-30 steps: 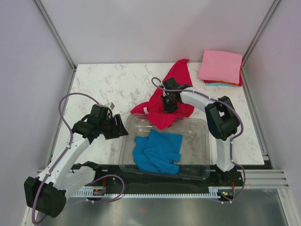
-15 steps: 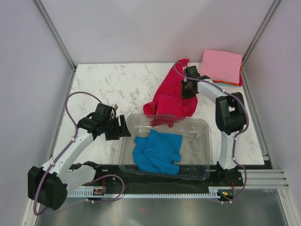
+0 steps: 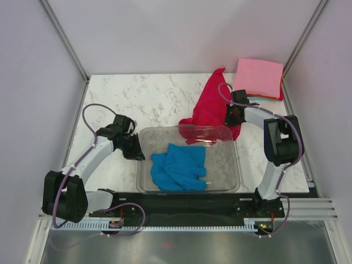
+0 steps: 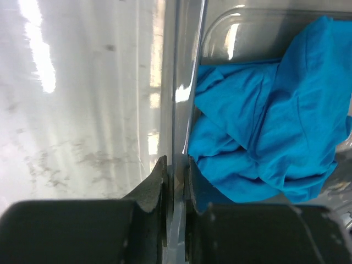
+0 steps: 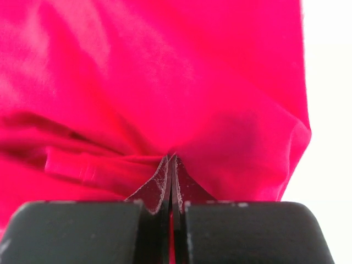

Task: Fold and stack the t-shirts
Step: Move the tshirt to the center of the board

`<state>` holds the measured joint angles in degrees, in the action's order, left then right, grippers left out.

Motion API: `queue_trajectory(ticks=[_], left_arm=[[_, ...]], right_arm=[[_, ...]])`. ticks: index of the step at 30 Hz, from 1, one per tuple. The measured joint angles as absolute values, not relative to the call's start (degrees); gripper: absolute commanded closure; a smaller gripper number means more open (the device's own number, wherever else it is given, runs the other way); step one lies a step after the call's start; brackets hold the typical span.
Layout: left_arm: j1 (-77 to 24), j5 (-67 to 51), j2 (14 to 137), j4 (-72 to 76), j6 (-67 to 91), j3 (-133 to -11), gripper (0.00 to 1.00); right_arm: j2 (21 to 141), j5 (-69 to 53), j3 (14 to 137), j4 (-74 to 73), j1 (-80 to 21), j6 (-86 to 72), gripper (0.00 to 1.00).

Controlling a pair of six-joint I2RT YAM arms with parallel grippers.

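My left gripper is going to drag the tub outward, to the left in the top view, to the table's bare far corner (image 3: pixel 110 97), because the tub fills the table's near middle.
The crimson red t-shirt (image 3: pixel 212 107) lies crumpled on the table behind the clear plastic tub (image 3: pixel 228 181), its lower edge showing through the tub's far wall. My right gripper (image 3: pixel 231 114) is shut on its right side, and the red cloth (image 5: pixel 165 93) fills the right wrist view. The bright blue t-shirt (image 3: pixel 179 168) lies bunched inside the tub and shows in the left wrist view (image 4: pixel 269 121). My left gripper (image 3: pixel 137 155) is shut on the tub's left wall (image 4: pixel 179 110). The folded light pink t-shirt (image 3: pixel 258 77) tops a stack at the back right, with orange and teal edges under it.
Metal frame posts (image 3: pixel 66 44) and walls close in the marble table (image 3: pixel 137 96) on three sides. The black rail (image 3: pixel 181 206) with the arm bases runs along the near edge.
My right gripper has pulled the red t-shirt back and to the right, away from the tub. My left gripper has closed on the tub's left wall and the tub has shifted and turned a little.
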<state>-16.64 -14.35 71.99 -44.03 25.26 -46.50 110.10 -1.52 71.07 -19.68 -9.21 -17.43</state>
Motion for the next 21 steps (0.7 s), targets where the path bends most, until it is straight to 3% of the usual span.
queue_trajectory(ticks=[8, 16, 21], left_arm=[[8.47, -14.57, 67.72, -48.95, 22.02, -49.50, 0.98], [28.58, -20.88, 67.61, -39.55, 30.30, -46.92, 0.98], [33.26, -20.12, 70.15, -30.11, 40.40, -44.60, 0.98]], right_arm=[[103.53, -4.78, 61.28, -15.57, -10.72, -18.44, 1.00], [98.96, -5.98, 54.94, -12.80, -12.64, -20.12, 1.00], [93.82, -5.34, 49.36, -12.88, -20.51, -22.96, 1.00]])
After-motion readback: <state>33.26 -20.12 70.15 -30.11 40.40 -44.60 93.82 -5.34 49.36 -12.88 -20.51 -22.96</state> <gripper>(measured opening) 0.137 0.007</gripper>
